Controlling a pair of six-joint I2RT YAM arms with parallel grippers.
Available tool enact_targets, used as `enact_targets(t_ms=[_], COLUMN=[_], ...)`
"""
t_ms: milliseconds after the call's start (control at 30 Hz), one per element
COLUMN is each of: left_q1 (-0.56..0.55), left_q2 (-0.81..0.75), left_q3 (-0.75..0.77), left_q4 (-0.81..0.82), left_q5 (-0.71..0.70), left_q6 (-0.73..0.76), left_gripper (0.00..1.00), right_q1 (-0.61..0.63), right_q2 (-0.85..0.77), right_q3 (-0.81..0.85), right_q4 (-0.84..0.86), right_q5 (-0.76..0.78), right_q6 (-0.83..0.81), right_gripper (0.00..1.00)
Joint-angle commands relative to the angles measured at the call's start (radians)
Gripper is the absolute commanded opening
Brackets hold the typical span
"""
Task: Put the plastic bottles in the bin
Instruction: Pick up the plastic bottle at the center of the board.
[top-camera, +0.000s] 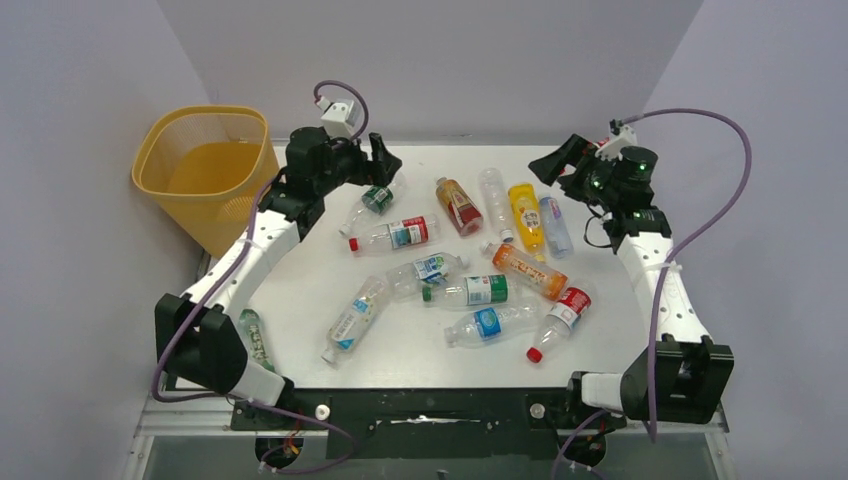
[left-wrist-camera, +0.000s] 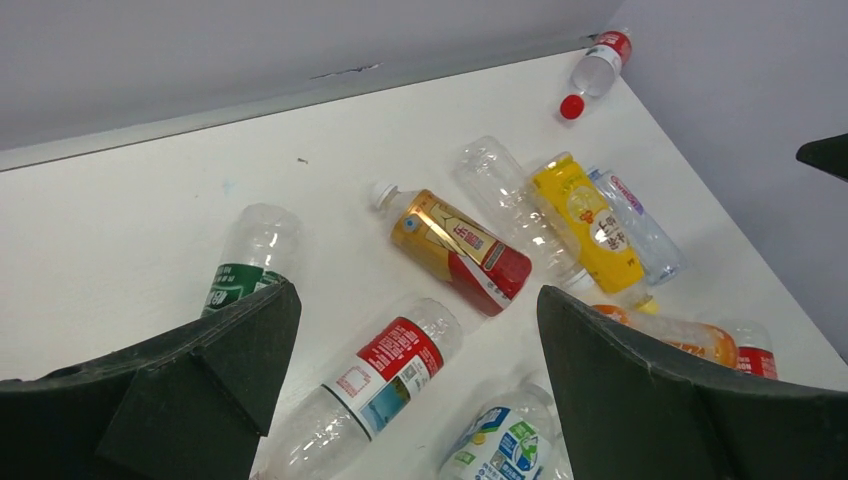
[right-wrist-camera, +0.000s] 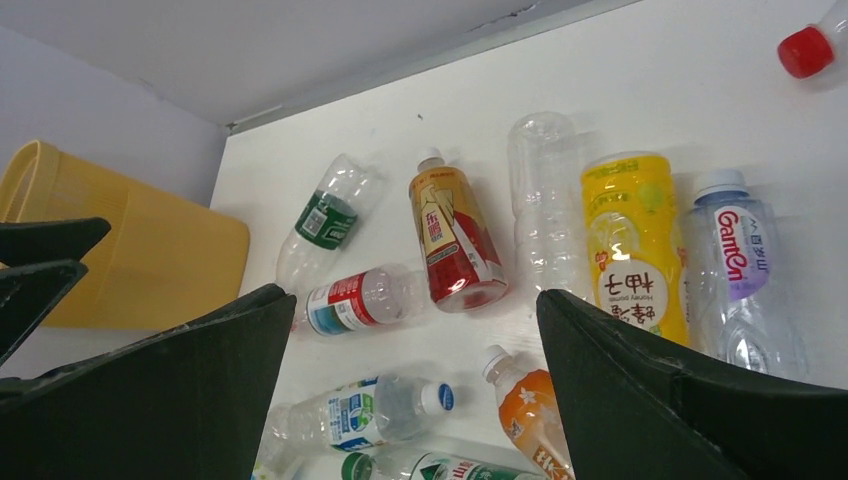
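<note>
The left gripper shifts toward the left in the wrist view next and lowers onto the bottle's green label (top-camera: 378, 200) (left-wrist-camera: 237, 285), since one finger partly covers the bottle.
Several plastic bottles lie scattered on the white table (top-camera: 300, 300). Among them are a green-label one (top-camera: 377, 199), a red-label clear one (top-camera: 405, 233) (left-wrist-camera: 395, 365), a red-and-gold one (top-camera: 459, 205) (right-wrist-camera: 452, 240) and a yellow one (top-camera: 526, 215) (right-wrist-camera: 632, 245). The yellow mesh bin (top-camera: 205, 170) (right-wrist-camera: 130, 250) stands off the table's back-left corner. My left gripper (top-camera: 385, 160) (left-wrist-camera: 418, 300) hangs open and empty above the green-label bottle, close to the bin. My right gripper (top-camera: 552, 162) (right-wrist-camera: 415, 293) is open and empty above the back right, near the yellow bottle.
An orange bottle (top-camera: 528, 270), a red-capped bottle (top-camera: 560, 315) and several clear ones (top-camera: 488, 323) fill the table's middle and front. One bottle (top-camera: 255, 338) lies by the left arm's base at the table's left edge. Purple-grey walls close in on both sides and behind.
</note>
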Motion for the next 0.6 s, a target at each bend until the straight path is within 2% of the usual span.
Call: enact_targets(t_ms=[0, 200, 433, 567], left_q1=[0.01, 0.014, 0.014, 0.016], left_q2=[0.016, 0.101, 0.304, 0.393], left_q3=[-0.011, 0.035, 0.221, 0.257], left_q4=[0.09, 0.039, -0.189, -0.217], left_q5=[-0.074, -0.163, -0.288, -0.341], left_q6=[-0.03, 0.002, 0.143, 0.185], left_gripper=[0.9, 0.91, 0.91, 0.9], right_q1=[0.084, 0.147, 0.197, 0.221], right_q2=[0.025, 0.067, 0.097, 0.113], right_q3=[0.075, 0.06, 0.028, 0.021], right_q4=[-0.049, -0.061, -0.045, -0.042], right_q5=[0.082, 0.111, 0.113, 0.11], right_q6=[-0.06, -0.064, -0.066, -0.064], right_gripper=[0.98, 0.98, 0.98, 0.98])
